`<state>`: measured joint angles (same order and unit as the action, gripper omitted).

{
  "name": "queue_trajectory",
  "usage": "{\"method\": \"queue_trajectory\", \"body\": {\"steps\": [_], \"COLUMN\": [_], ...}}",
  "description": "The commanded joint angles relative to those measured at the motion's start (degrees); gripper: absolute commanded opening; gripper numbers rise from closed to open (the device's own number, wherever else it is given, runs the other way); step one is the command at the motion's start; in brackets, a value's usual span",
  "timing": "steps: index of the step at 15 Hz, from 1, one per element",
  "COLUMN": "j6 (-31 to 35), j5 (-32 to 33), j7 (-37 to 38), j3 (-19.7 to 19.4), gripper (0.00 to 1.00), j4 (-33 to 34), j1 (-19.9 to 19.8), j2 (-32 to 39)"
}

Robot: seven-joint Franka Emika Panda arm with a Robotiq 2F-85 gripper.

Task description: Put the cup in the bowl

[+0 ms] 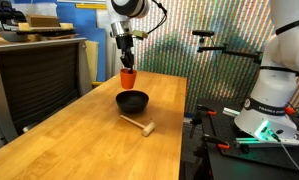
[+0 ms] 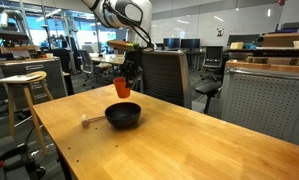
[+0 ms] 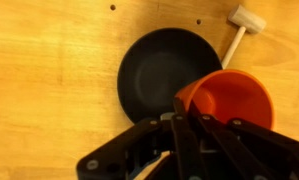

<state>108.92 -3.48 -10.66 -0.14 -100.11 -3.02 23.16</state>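
The black bowl's bottom is empty below my gripper. I should next lower the orange-red cup hanging in my gripper onto the bowl's bottom and let go of the cup's rim there.
My gripper (image 1: 127,62) is shut on the rim of the orange-red cup (image 1: 128,77) and holds it in the air, above and just behind the black bowl (image 1: 133,100). In an exterior view the cup (image 2: 122,87) hangs above the bowl (image 2: 123,115), off to its left side. In the wrist view the cup (image 3: 232,98) is pinched by my fingers (image 3: 184,112), and the bowl (image 3: 164,70) lies below, empty, partly overlapped by the cup.
A small pale wooden mallet (image 1: 139,124) lies on the wooden table (image 1: 79,140) beside the bowl; it also shows in the wrist view (image 3: 241,28). A stool (image 2: 24,85) and an office chair (image 2: 167,75) stand beyond the table edges.
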Motion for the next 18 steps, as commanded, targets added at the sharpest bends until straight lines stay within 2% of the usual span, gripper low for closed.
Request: {"method": "queue_trajectory", "body": {"steps": [1, 5, 10, 11, 12, 13, 18], "j6": [0.6, 2.9, 11.9, 12.9, 13.4, 13.7, 14.7], "j5": [-2.4, -2.7, -0.3, -0.1, 0.6, 1.8, 8.5], "j7": [0.7, 1.1, 3.2, 3.5, 4.1, 5.2, 6.2], "j3": [0.5, 1.2, 0.5, 0.3, 0.0, -0.7, -1.3], "gripper": [0.01, 0.01, 0.02, 0.06, 0.31, 0.32, 0.68], "j4": [-3.5, -5.3, -7.4, -7.5, -7.4, -7.5, -11.5], "j1": [-0.9, -0.1, 0.6, 0.6, 0.8, 1.4, 2.3], "j2": [0.2, 3.7, 7.6, 7.9, 7.8, 7.0, -1.5]}}
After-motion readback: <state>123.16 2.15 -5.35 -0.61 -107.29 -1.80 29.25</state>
